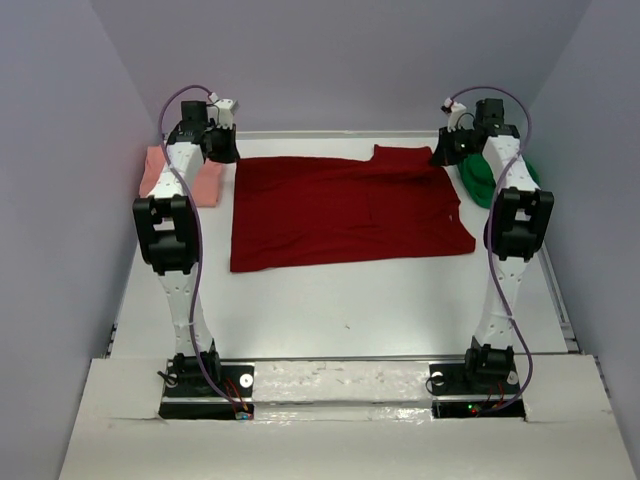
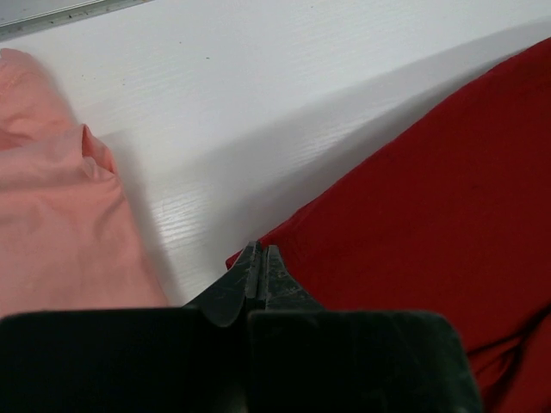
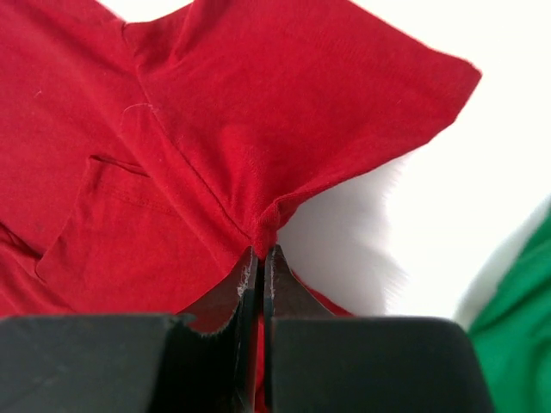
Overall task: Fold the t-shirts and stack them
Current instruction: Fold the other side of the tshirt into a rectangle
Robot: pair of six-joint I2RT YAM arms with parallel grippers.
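My right gripper will release the fold back and down, on the flat red cloth by the green t-shirt.
The dark red t-shirt (image 1: pixel 340 210) lies across the far part of the table, its far edge held up off the table by both grippers. My left gripper (image 1: pixel 222 148) is at its far left corner, jaws shut with the red corner (image 2: pixel 430 198) right at their tips (image 2: pixel 261 251). My right gripper (image 1: pixel 447 150) is at the far right corner, shut on a pinched fold of the red cloth (image 3: pixel 215 129), which bunches up at the tips (image 3: pixel 261 251). The salmon-pink t-shirt (image 1: pixel 210 185) lies at the far left, also in the left wrist view (image 2: pixel 52 224). The bright green t-shirt (image 1: pixel 478 180) lies at the far right, also in the right wrist view (image 3: pixel 516 318).
The white table (image 1: pixel 340 310) has walls close on the left, the right and behind. Both arm bases are bolted at the near edge. A metal rail runs along the far table edge (image 2: pixel 69 13).
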